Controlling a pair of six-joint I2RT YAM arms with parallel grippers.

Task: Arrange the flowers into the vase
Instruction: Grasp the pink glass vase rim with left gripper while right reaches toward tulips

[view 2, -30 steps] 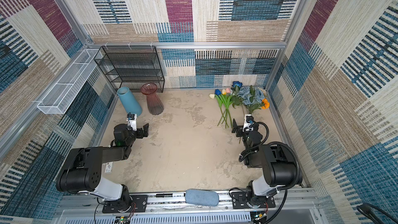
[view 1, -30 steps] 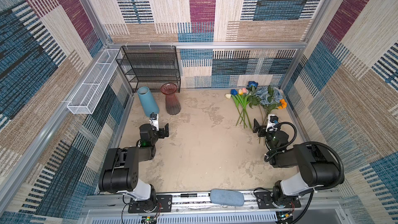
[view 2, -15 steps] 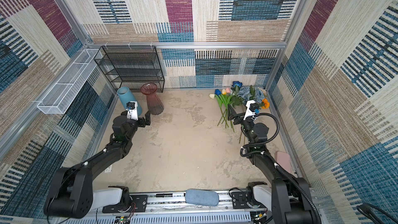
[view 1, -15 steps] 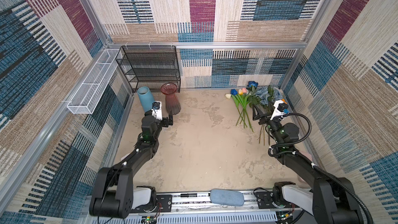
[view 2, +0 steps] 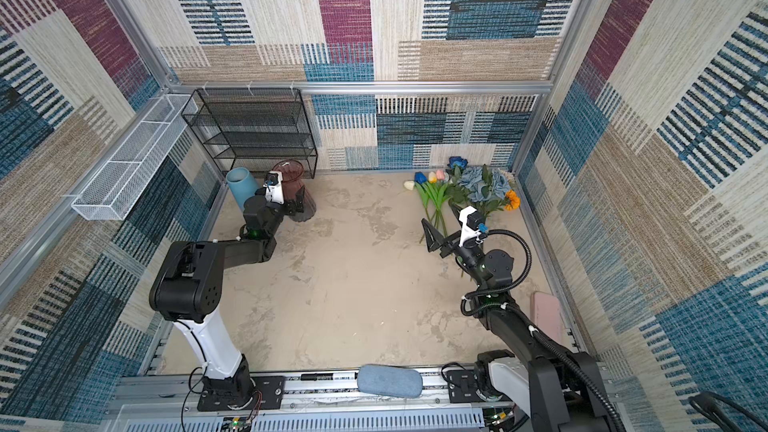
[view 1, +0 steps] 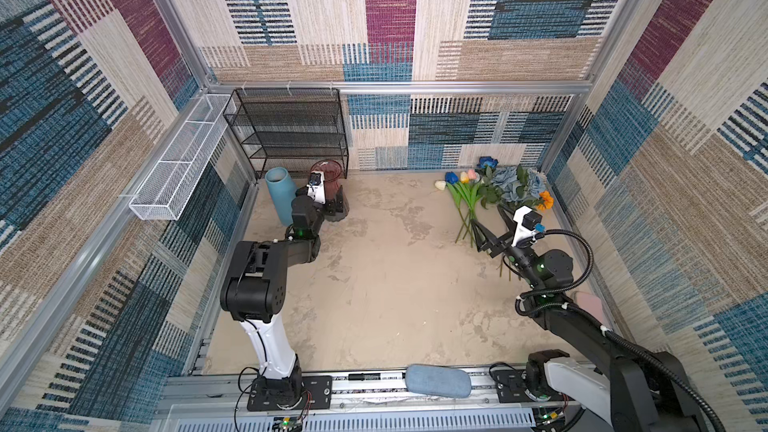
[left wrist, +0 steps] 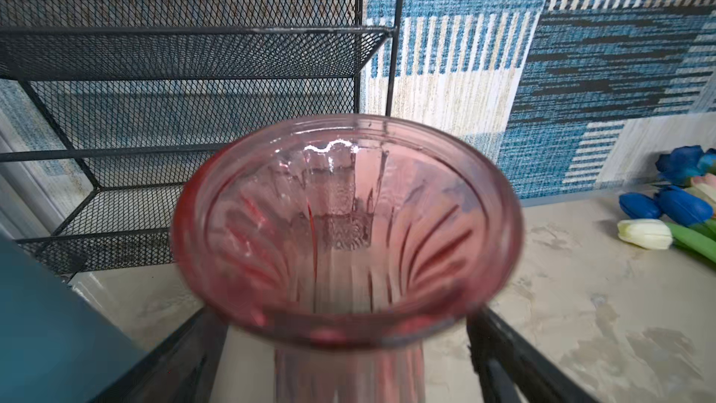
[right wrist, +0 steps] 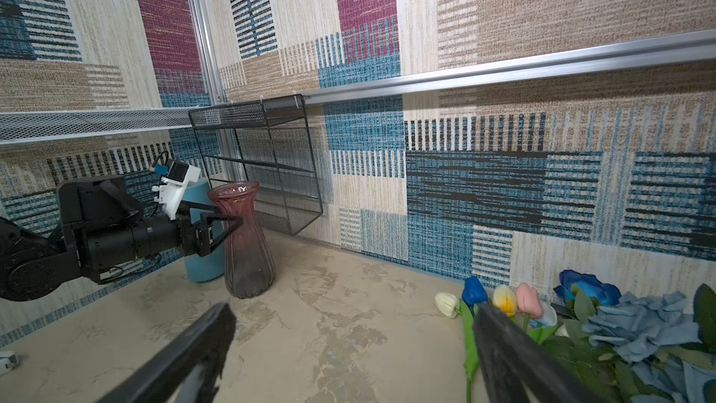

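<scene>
My left gripper will slide outward beneath the vase's flared rim, around the vase's narrow body (view 2: 293,187) (left wrist: 349,371), and close, because there are still gaps between the vase's body and both fingers.
The flowers (view 1: 490,189) (view 2: 467,189) lie in a heap at the back right of the table: small white, blue, yellow and pink tulips (right wrist: 503,300) (left wrist: 645,232), dusty-blue roses, a deep-blue rose and an orange bloom. A ribbed red glass vase (view 1: 326,169) (view 2: 289,169) (right wrist: 248,250) (left wrist: 348,226) stands upright at the back left. My left gripper (view 1: 336,206) (view 2: 298,204) (left wrist: 345,346) is open, its fingers on either side of the vase's neck with gaps showing. My right gripper (view 1: 487,224) (view 2: 438,224) (right wrist: 354,315) is open and holds nothing, high above the tulip stems' near ends.
A blue cylinder vase (view 1: 279,193) (right wrist: 201,265) stands right beside the red vase. A black mesh rack (view 1: 291,130) and a white wire basket (view 1: 178,160) are along the back left walls. A blue-grey pad (view 1: 438,380) lies on the front rail, and a pink object (view 1: 588,305) lies by the right wall.
The left arm has unfolded and reached toward the back, while the right arm's elbow has drawn back toward the front. The left gripper moved up to the red vase's neck, and the right gripper moved to the flower stems. Both stayed open.
</scene>
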